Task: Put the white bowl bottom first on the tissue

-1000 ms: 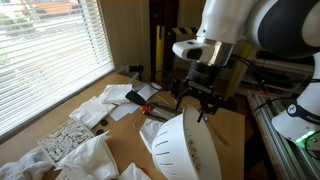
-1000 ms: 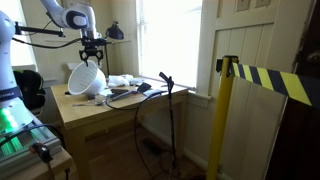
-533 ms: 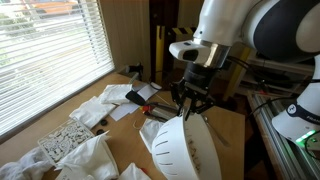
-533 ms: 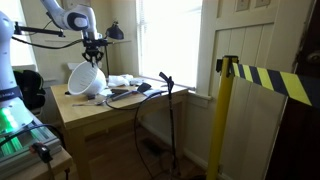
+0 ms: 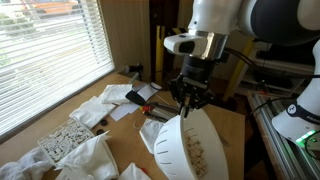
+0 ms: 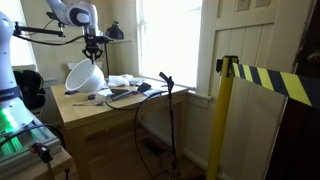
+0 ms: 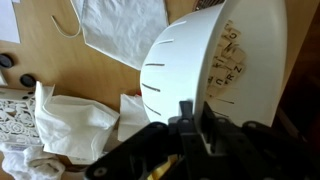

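My gripper levels the bowl point(image 5: 188, 147) next, since it hangs tilted. Then it lowers toward the window, to the white tissues below, and releases the bowl's far rim.
The white bowl point(image 5: 188, 147) is large, slotted, and holds small wooden tiles. It hangs tilted on its side over the wooden table point(image 5: 120, 135). My gripper point(image 5: 190, 101) comes down from above and is shut on its upper rim. In the wrist view the rim of the bowl point(image 7: 215, 50) sits pinched between both fingers point(image 7: 185, 111) of the gripper point(image 7: 198, 116). The bowl point(image 6: 82, 75) under the gripper point(image 6: 93, 58) also shows in an exterior view. White tissues lie under and beside it: one tissue point(image 7: 122, 28), another tissue point(image 7: 132, 115), and a tissue point(image 5: 101, 108) near the window.
A lace-patterned box point(image 5: 64, 141) and crumpled white cloths point(image 5: 90, 158) lie at the near end of the table. Small dark items and cables point(image 5: 137, 96) sit at the far end. A yellow-black striped post point(image 6: 226, 110) stands off the table. Window blinds point(image 5: 50, 50) run along one side.
The jaws have closed on the bowl's rim. The bowl has risen slightly and turned, and its white inside now shows in an exterior view.
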### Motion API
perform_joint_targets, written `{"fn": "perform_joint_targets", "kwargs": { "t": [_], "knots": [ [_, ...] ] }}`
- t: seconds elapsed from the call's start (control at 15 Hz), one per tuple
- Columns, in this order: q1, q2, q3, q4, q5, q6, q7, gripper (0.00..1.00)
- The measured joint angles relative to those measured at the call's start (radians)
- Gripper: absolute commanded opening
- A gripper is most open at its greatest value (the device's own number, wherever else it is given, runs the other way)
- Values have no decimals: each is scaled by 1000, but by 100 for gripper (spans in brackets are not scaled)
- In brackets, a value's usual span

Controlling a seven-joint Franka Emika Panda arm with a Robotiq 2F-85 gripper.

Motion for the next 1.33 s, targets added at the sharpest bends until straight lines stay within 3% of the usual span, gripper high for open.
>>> {"fn": "perform_joint_targets", "kwargs": {
  "t": [0.27, 0.6, 0.8, 1.0, 1.07, 1.33],
  "knots": [
    [-32, 26, -29, 91, 132, -161, -152, 4],
    [-147, 174, -60, 308, 133, -471, -188, 4],
    [-194, 311, -57, 459, 130, -562, -135, 3],
    [-205, 465, -40, 605, 130, -588, 10, 3],
    [-205, 517, -32, 654, 130, -594, 66, 14],
    [-210, 645, -14, 799, 133, -638, 191, 14]
  ]
}}
